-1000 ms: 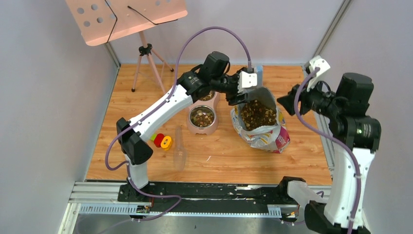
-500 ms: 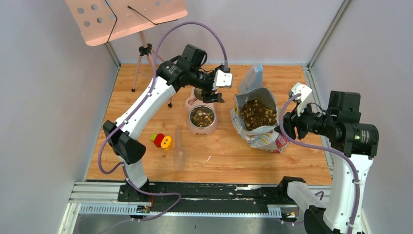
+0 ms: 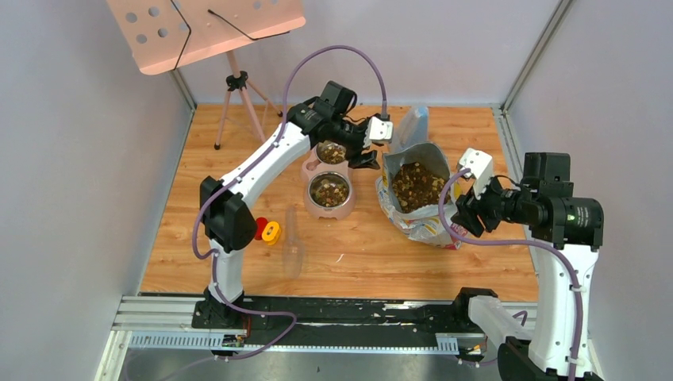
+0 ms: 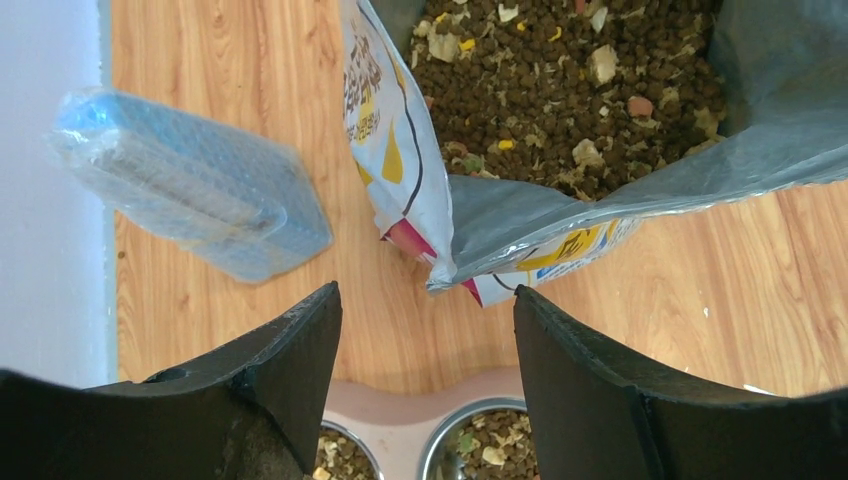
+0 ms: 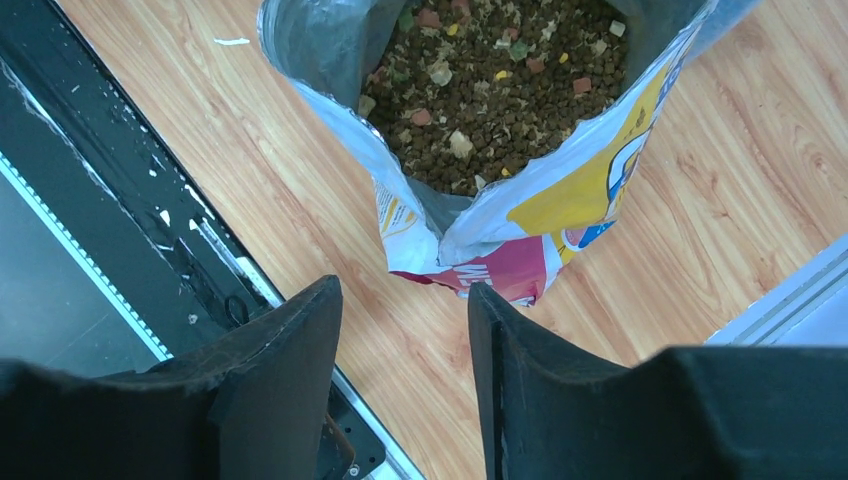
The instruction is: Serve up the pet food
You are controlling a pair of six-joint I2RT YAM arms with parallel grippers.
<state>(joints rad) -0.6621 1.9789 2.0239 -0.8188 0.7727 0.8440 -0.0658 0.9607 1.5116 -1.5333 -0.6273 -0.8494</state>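
The bag's near rim corner (image 3: 455, 208) (image 5: 438, 252) stands just beyond my open fingers, so my right gripper will lower slightly and shift toward the bag next, taking that corner.
The pet food (image 3: 417, 186) fills an open printed bag (image 3: 424, 226) standing right of centre; more of it lies in the two steel bowls of a pink feeder (image 3: 328, 208). My left gripper (image 3: 367, 156) hovers open and empty over the feeder's far bowl, just left of the bag. In the left wrist view the left gripper (image 4: 426, 290) has the bag's corner and pet food (image 4: 560, 90) ahead and the feeder (image 4: 420, 400) below. My right gripper (image 3: 464, 214) hangs open and empty by the bag's right side. In the right wrist view the right gripper (image 5: 403, 285) faces the bag (image 5: 590, 190).
A clear scoop (image 3: 292, 248) lies on the wood floor in front of the feeder. A red-and-yellow toy (image 3: 267, 230) sits by the left arm. A blue packet (image 3: 413, 127) leans behind the bag. A pink music stand (image 3: 230, 79) is at the back left. The base rail (image 5: 120, 200) runs near the bag.
My left gripper pulled away from the bag's rim to the left over the feeder, then drifted back a little. My right gripper dropped lower and nearer, beside the right of the bag's open rim.
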